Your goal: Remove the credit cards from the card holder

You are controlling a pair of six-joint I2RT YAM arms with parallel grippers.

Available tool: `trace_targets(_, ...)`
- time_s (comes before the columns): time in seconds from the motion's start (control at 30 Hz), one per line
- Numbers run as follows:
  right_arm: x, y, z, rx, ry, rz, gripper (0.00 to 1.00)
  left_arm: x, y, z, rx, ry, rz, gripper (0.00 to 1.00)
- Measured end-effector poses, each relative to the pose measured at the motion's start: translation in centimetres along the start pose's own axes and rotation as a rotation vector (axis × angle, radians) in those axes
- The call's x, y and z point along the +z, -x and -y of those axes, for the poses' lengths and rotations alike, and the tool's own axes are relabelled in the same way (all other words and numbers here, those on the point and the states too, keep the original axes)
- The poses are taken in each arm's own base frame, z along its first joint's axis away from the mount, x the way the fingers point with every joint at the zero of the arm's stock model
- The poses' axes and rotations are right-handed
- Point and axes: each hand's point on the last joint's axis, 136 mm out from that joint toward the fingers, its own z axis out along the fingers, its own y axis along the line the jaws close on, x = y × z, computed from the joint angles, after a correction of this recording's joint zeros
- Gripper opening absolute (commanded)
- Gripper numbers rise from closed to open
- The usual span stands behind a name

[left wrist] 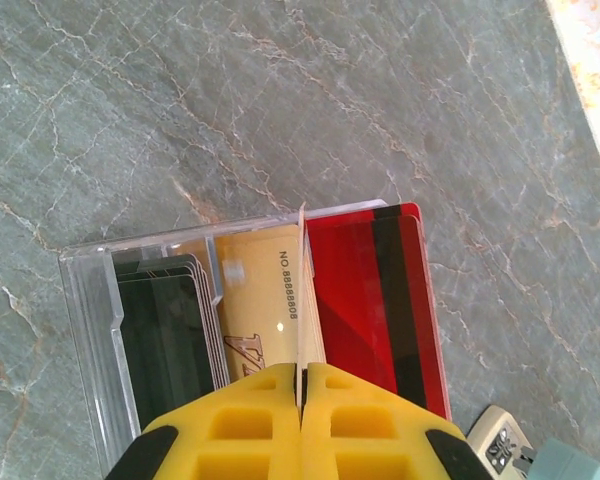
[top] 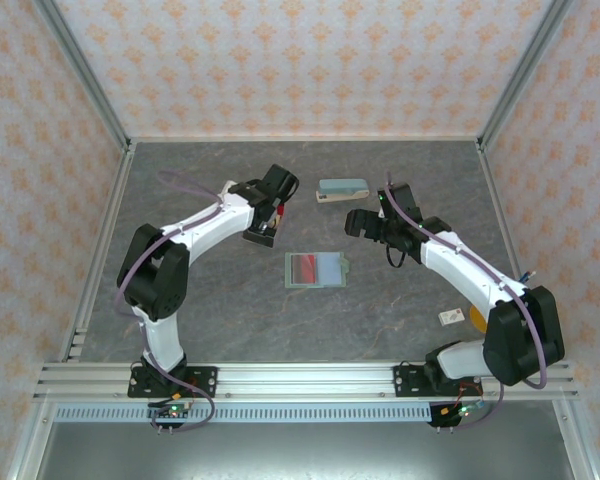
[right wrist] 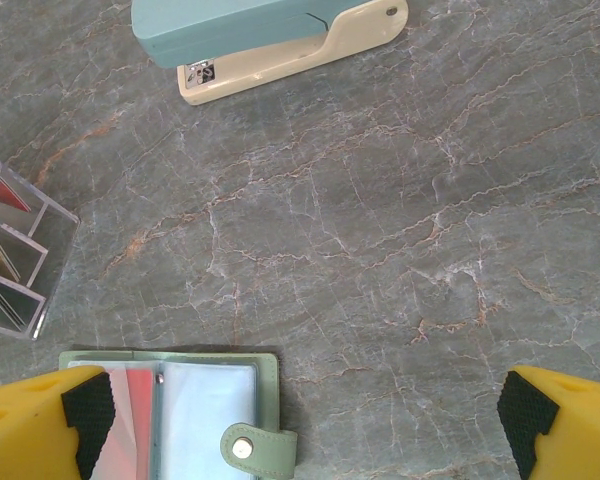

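The tan card's compartment is just below. I need to move my left gripper away from the red card next, lower the thin pale card in and let it go.
The sage-green card holder point(top: 315, 270) lies open mid-table, a red credit card point(top: 305, 266) showing in its left panel. The right wrist view has the holder point(right wrist: 205, 410) low on the left, with the red card point(right wrist: 130, 420) and a snap tab. My right gripper point(top: 363, 222) hovers open just right of it, nothing between its yellow fingers point(right wrist: 40, 420). My left gripper point(left wrist: 302, 372) is shut on a thin pale card point(left wrist: 302, 290) held on edge over a clear compartment box point(left wrist: 90, 300). In that box lie dark cards point(left wrist: 165, 330), a tan card point(left wrist: 260, 300) and a red card point(left wrist: 375, 300).
A teal and cream stapler point(top: 342, 190) lies at the back, beyond the holder point(right wrist: 260, 35). Near the right arm are a small white item point(top: 452, 316) and a yellow piece point(top: 475, 320). The clear box point(right wrist: 10, 270) stands left of the holder. Patterned walls enclose the table.
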Motion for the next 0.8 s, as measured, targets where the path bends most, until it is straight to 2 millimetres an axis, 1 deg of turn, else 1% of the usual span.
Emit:
trace_targets(0.2,0.0,0.0,0.0,0.000,0.000,0.000,1.00,1.1,-0.7,-0.6,0.010,0.030,-0.017,0.00)
trace_targets(0.33,0.0,0.0,0.0,0.000,0.000,0.000,1.00,1.3,-0.9,-0.7,0.009,0.036,-0.025,0.00)
trace_targets(0.37,0.0,0.0,0.0,0.000,0.000,-0.001,1.00,1.3,-0.9,-0.7,0.007,0.035,-0.025,0.01)
trace_targets(0.5,0.0,0.0,0.0,0.000,0.002,-0.002,1.00,1.6,-0.8,-0.7,0.000,0.038,-0.026,0.10)
trace_targets(0.57,0.0,-0.1,0.0,0.000,0.001,-0.004,1.00,1.6,-0.9,-0.6,-0.003,0.033,-0.029,0.12)
trace_targets(0.8,0.0,-0.1,0.0,0.000,0.001,-0.005,1.00,1.6,-1.4,-0.3,-0.010,0.021,-0.056,0.10)
